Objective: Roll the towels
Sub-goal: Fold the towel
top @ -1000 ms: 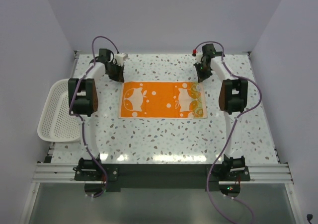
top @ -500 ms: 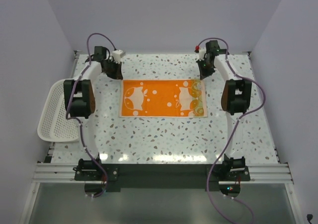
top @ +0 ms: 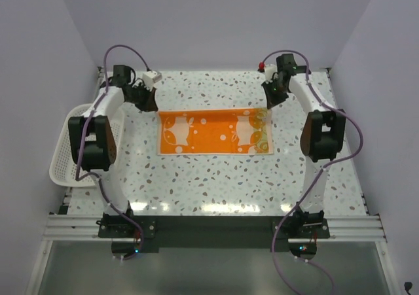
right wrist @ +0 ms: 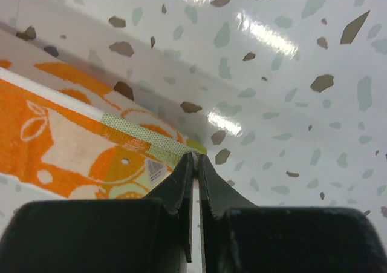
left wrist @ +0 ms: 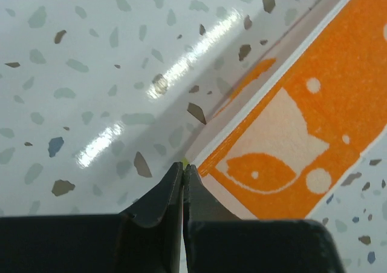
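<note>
I need to move my right gripper back and then down and lay the towel's lifted hem onto the towel's near corner (top: pixel 268 151) to let it go, since that corner lies flat.
The towel (top: pixel 213 133) is an orange and cream cloth with white circles, spread across the middle of the table. Its far edge is lifted off the table. My left gripper (top: pixel 149 104) is shut on the far left corner. In the left wrist view the gripper's tips (left wrist: pixel 182 165) pinch that corner, and the towel (left wrist: pixel 290 134) stretches away to the right, its back layer hanging behind the held edge. My right gripper (top: pixel 270 104) is shut on the far right corner. The right wrist view shows this gripper (right wrist: pixel 195 156) closed on the green-edged hem of the towel (right wrist: pixel 72 140).
A white mesh basket (top: pixel 73 148) hangs at the table's left edge beside the left arm's elbow. The speckled tabletop (top: pixel 216 184) runs out to side walls and a back wall just behind both grippers.
The left gripper has closed on its corner. Both wrists have moved up, raising the towel's far edge. Both elbows have swung out to the sides.
</note>
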`<state>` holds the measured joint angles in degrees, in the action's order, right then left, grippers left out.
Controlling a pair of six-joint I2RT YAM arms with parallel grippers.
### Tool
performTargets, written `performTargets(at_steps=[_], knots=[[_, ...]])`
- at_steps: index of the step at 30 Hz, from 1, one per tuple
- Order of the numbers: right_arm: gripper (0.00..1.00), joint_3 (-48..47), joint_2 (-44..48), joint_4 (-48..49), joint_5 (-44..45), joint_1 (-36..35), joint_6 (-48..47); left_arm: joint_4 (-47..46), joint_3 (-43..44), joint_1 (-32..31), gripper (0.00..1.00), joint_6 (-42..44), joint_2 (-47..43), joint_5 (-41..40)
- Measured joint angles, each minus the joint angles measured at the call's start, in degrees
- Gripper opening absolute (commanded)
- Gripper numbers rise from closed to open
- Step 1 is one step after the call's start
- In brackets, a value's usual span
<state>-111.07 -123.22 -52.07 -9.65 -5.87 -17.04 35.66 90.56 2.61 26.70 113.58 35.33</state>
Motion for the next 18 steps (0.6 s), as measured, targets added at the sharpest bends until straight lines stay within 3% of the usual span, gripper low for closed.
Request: performTargets(at_steps=[8,18], knots=[[0.00,13.2,8.7,-1.0,-2.0,0.0,-3.6,5.3,-13.7,0.0,0.00,10.4,-10.3,0.2],[0.00,24.4,10.1,-0.6,-3.7,-0.1,-4.4,4.0,-21.3,-0.2,0.00,11.3,-8.0,-1.4]])
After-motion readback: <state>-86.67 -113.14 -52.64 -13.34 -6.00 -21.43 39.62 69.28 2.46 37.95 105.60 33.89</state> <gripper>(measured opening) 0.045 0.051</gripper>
